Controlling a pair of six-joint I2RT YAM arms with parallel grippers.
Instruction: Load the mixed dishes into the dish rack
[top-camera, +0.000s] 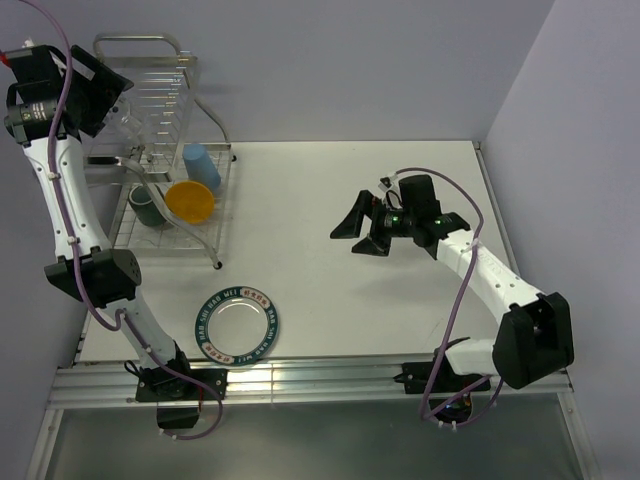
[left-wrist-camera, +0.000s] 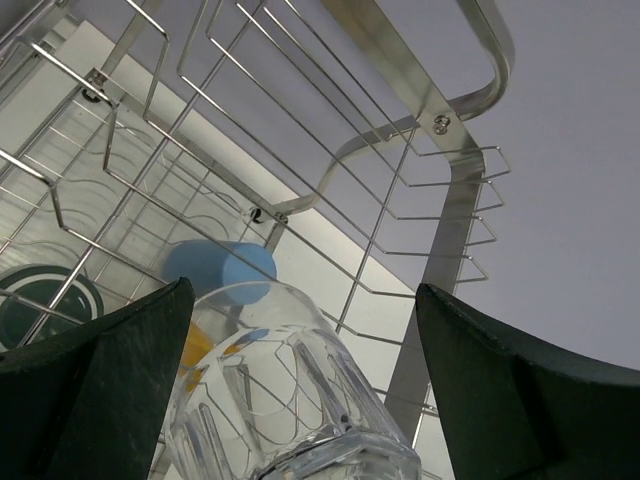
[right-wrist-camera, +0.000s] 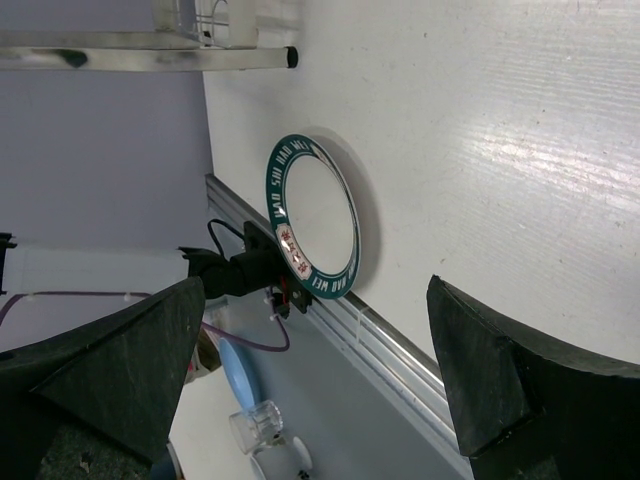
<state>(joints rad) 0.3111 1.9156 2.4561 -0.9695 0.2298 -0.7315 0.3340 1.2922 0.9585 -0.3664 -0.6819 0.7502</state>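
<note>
My right gripper moves down, back and to the left in the top view onto the plate's closest rim (top-camera: 273, 322) (right-wrist-camera: 350, 278) next, as that side of the plate faces its open fingers.
The chrome wire dish rack (top-camera: 160, 110) stands at the back left. Its lower tier holds the dark green mug (top-camera: 150, 208), the orange bowl (top-camera: 190, 200) and the light blue cup (top-camera: 200, 165). My left gripper (top-camera: 118, 100) is at the rack's upper tier, open. The clear glass (left-wrist-camera: 290, 400) lies between its fingers, against the left finger and apart from the right one. Below it are the blue cup (left-wrist-camera: 215, 265), the bowl (left-wrist-camera: 200, 345) and the mug (left-wrist-camera: 40, 300). The silver plate with the green lettered rim (top-camera: 238, 325) lies flat on the table. My right gripper (top-camera: 365, 225) is open and empty.
The white table (top-camera: 350, 180) ends in a metal rail (top-camera: 320, 375) at the near edge, just below the plate. A grey wall rises behind and on the right. The right wrist view shows the plate (right-wrist-camera: 315, 215) and a rack leg (right-wrist-camera: 150, 55).
</note>
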